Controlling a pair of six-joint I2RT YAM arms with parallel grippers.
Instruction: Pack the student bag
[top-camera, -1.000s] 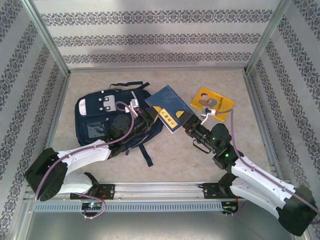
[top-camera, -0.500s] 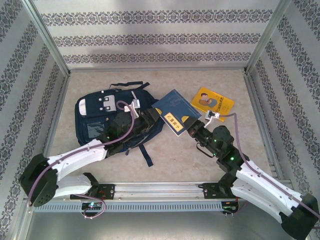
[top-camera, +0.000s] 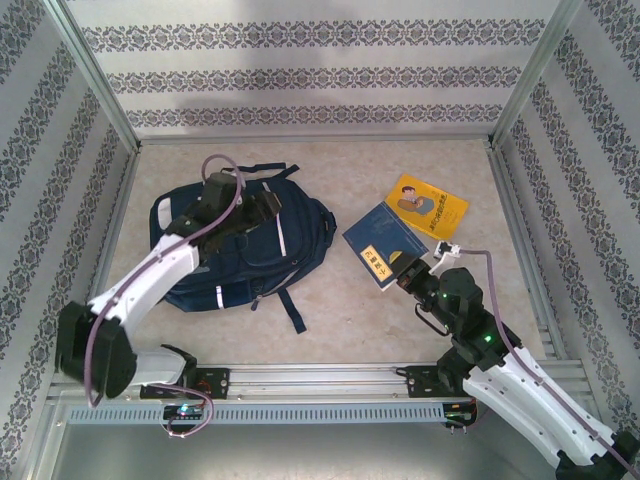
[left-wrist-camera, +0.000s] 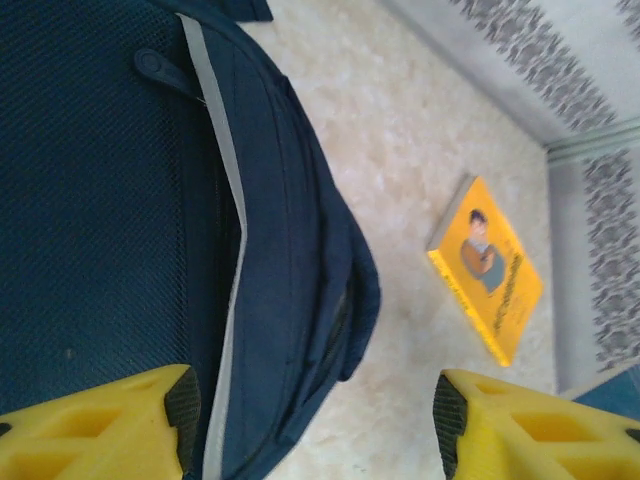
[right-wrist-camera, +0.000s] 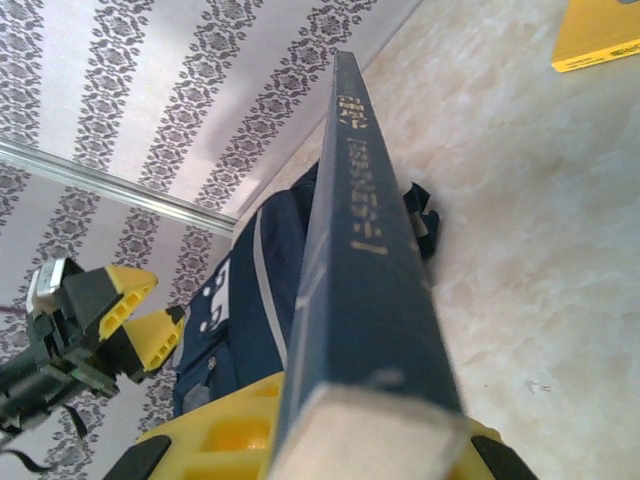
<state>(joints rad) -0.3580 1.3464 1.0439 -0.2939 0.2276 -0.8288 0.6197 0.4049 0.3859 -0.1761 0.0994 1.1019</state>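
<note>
The zippered gap runs alongside the grey trim, so my open left gripper will next move down and outward onto the bag's grey-trimmed edge (left-wrist-camera: 239, 215).
The navy student bag (top-camera: 250, 250) lies flat on the left half of the table, and its striped side (left-wrist-camera: 120, 200) sits under my left wrist camera. My left gripper (top-camera: 262, 205) hovers over the bag's far edge. It is open (left-wrist-camera: 310, 420), with nothing between the yellow fingers (left-wrist-camera: 100, 425). My right gripper (top-camera: 405, 265) is shut on a dark blue book (top-camera: 385, 245) and holds it off the table to the right of the bag. In the right wrist view the book's spine (right-wrist-camera: 370, 250) points toward the bag (right-wrist-camera: 240, 300).
A yellow book (top-camera: 427, 203) lies flat at the back right, also visible from the left wrist (left-wrist-camera: 490, 270). Aluminium frame posts and patterned walls enclose the table. Bag straps (top-camera: 290, 310) trail toward the near edge.
My left gripper opened, let go of the blue book and moved to the bag's far edge. My right gripper shut on the blue book and drew it right, away from the bag.
</note>
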